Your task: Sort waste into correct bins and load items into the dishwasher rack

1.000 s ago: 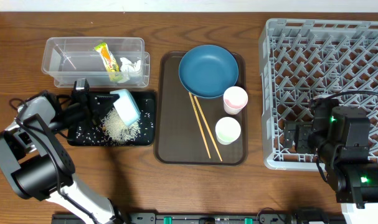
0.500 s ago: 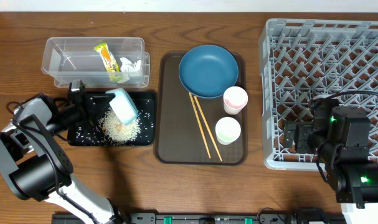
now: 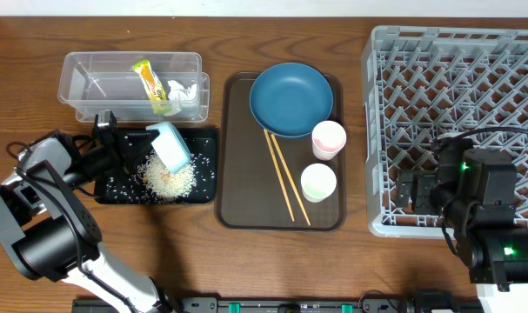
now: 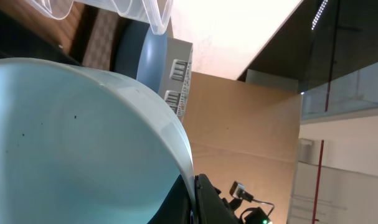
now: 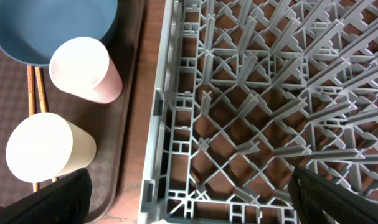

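Note:
I will next swing my left gripper to the brown serving tray [image 3: 237,174], turning the bowl upright and setting it down beside the chopsticks [image 3: 284,177], because the rice lies in the black tray.
My left gripper [image 3: 144,141] is shut on the rim of the light blue bowl [image 3: 170,145] and holds it tipped on its side over the black tray [image 3: 204,148], where a pile of rice [image 3: 168,177] lies. The bowl fills the lower left of the left wrist view [image 4: 70,143]. The clear tub [image 3: 90,87] holds the snack wrapper [image 3: 150,84] and white tissue [image 3: 182,89]. The dark blue plate [image 3: 290,99], pinkish cup [image 3: 328,139], greenish cup [image 3: 318,183] and chopsticks [image 3: 284,177] lie on the brown serving tray [image 3: 237,174]. My right gripper [image 5: 189,199] is open above the grey rack's [image 3: 472,78] front left corner.
The rack [image 5: 257,93] fills most of the right wrist view, with both cups [image 5: 83,68] and the plate [image 5: 27,25] to its left. Loose rice grains are scattered over the black tray's left part [image 3: 116,184].
The left gripper has drawn slightly left and up with the bowl, still tipped. The rice pile lies on the black tray. The right arm has not moved.

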You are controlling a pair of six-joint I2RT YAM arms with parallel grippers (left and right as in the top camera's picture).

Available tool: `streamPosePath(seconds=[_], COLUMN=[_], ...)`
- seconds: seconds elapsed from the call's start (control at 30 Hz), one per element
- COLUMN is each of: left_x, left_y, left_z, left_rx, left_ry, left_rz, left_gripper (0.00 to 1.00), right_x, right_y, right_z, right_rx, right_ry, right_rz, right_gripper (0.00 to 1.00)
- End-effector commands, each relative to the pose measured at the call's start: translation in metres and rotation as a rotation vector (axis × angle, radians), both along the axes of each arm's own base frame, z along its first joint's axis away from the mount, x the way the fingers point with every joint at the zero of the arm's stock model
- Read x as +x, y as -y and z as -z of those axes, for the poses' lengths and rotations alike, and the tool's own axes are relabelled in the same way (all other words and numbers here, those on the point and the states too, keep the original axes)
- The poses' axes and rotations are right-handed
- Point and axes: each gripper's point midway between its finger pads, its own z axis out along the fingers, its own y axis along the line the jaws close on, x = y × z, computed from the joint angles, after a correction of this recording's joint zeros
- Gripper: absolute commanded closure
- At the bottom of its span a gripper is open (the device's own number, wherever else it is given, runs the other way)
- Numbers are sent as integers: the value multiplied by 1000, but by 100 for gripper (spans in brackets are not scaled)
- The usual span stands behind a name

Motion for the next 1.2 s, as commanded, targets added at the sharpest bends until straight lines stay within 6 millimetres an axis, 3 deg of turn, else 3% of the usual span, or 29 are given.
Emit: streamPosePath(seconds=[0.0,0.23,0.5,0.8,1.17], left_x=[-2,-12,-35,-37,-63], left_y=[0,16,71,134,207], left_z=[-10,-44,-63,-26,25], left_rx=[-31,50,409,786,1161], left_ry=[3,105,217,165,228], left_rz=[-13,24,230,427,684], left_gripper=[94,94,94,94,94], right_x=[2,1,2,2,2], right_y=[-2,-2,-2,-2,-2], right_z=[-10,-10,-10,-10,-10], right_rx=[11,11,11,11,11], right_ry=[25,24,25,25,25], right_rz=[-2,-1,-1,-1,-1], right_gripper=[1,1,1,1,1])
